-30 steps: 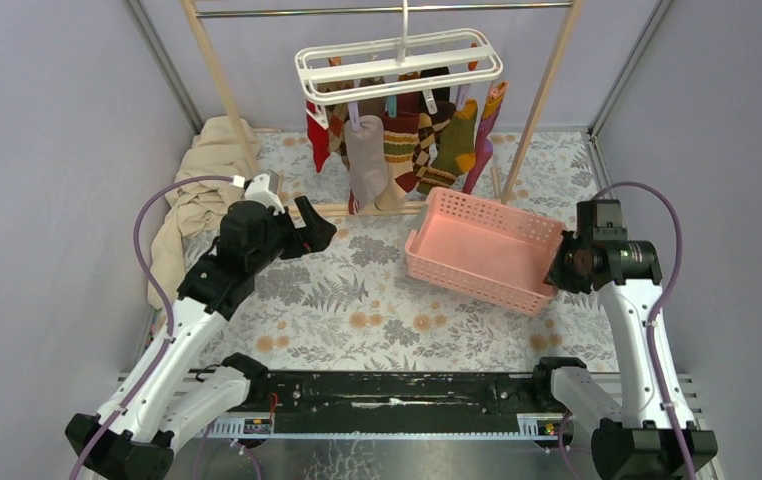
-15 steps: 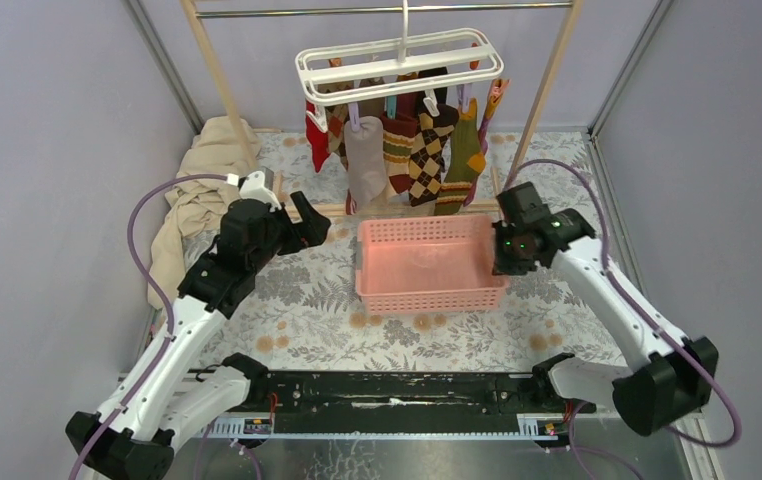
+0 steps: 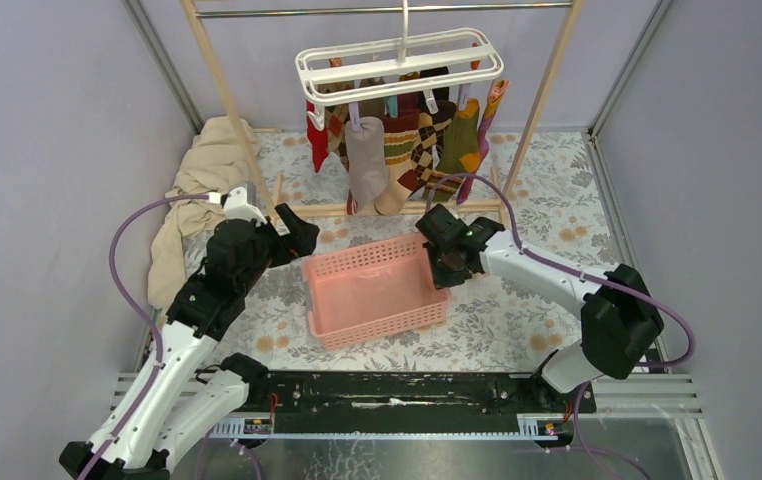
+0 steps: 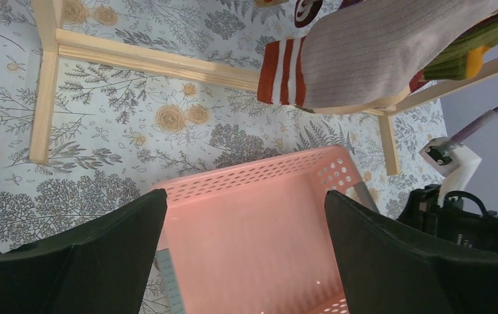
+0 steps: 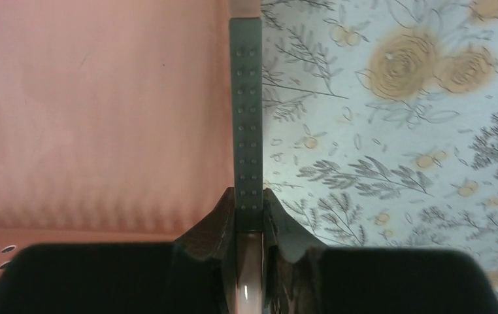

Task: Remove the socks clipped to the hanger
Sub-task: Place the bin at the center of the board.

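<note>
My right gripper goes down and back toward my base next, to get the basket onto the floral mat, since the basket's held side sits raised.
The white hanger hangs from the metal rail at the back. Several socks hang clipped under it: red, beige, striped, argyle, olive and maroon. The beige sock with red stripes shows at the top of the left wrist view. My right gripper is shut on the right rim of the pink basket, with the rim pinched between its fingers. My left gripper is open and empty, above the basket's left far corner.
A beige cloth lies heaped at the back left. The wooden rack's posts and base bar stand just behind the basket. Grey walls close in both sides. The floral mat covers the table.
My right arm has dragged the pink basket from the right to the left, toward the middle under the socks. The left arm has shifted slightly left.
</note>
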You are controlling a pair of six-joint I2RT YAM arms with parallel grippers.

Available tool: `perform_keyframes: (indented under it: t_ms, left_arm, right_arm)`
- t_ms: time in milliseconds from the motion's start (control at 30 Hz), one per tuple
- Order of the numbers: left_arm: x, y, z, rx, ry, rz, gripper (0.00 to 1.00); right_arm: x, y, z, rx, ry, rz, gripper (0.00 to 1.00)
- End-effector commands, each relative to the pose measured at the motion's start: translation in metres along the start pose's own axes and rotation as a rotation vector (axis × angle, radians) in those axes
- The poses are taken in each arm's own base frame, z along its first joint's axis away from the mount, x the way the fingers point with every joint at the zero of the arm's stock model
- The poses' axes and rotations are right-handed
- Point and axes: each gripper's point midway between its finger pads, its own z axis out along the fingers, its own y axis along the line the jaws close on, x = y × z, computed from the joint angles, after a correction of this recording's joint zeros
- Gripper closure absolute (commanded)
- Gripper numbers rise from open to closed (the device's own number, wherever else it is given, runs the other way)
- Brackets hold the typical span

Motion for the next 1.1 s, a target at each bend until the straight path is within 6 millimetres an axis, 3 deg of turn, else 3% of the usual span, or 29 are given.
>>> perform_keyframes:
  t_ms: [0, 167, 400, 667, 833, 1067]
  left_arm:
    - [-0.003, -0.001, -0.001, 0.001, -0.027, -0.022, 0.01]
    - [0.004, 0.002, 0.000, 0.001, -0.008, -0.019, 0.01]
    - [0.011, 0.004, 0.003, 0.003, 0.009, -0.014, 0.01]
    - [-0.002, -0.009, 0.015, 0.021, 0.012, 0.032, 0.01]
    - [-0.004, -0.015, 0.029, 0.025, 0.026, 0.041, 0.01]
    - [0.002, -0.023, 0.055, 0.049, 0.064, 0.038, 0.01]
  right_arm:
    - [-0.008, 0.022, 0.007, -0.062, -0.063, 0.037, 1.00]
    - [0.018, 0.022, 0.022, -0.049, -0.005, -0.004, 1.00]
    - [0.039, 0.024, 0.023, -0.061, 0.000, -0.093, 1.00]
    - [0.044, 0.017, 0.015, -0.079, -0.062, -0.116, 1.00]
    - [0.042, -0.004, 0.017, 0.038, -0.102, -0.006, 1.00]
    - [0.027, -0.011, 0.019, 0.100, -0.191, 0.162, 1.00]
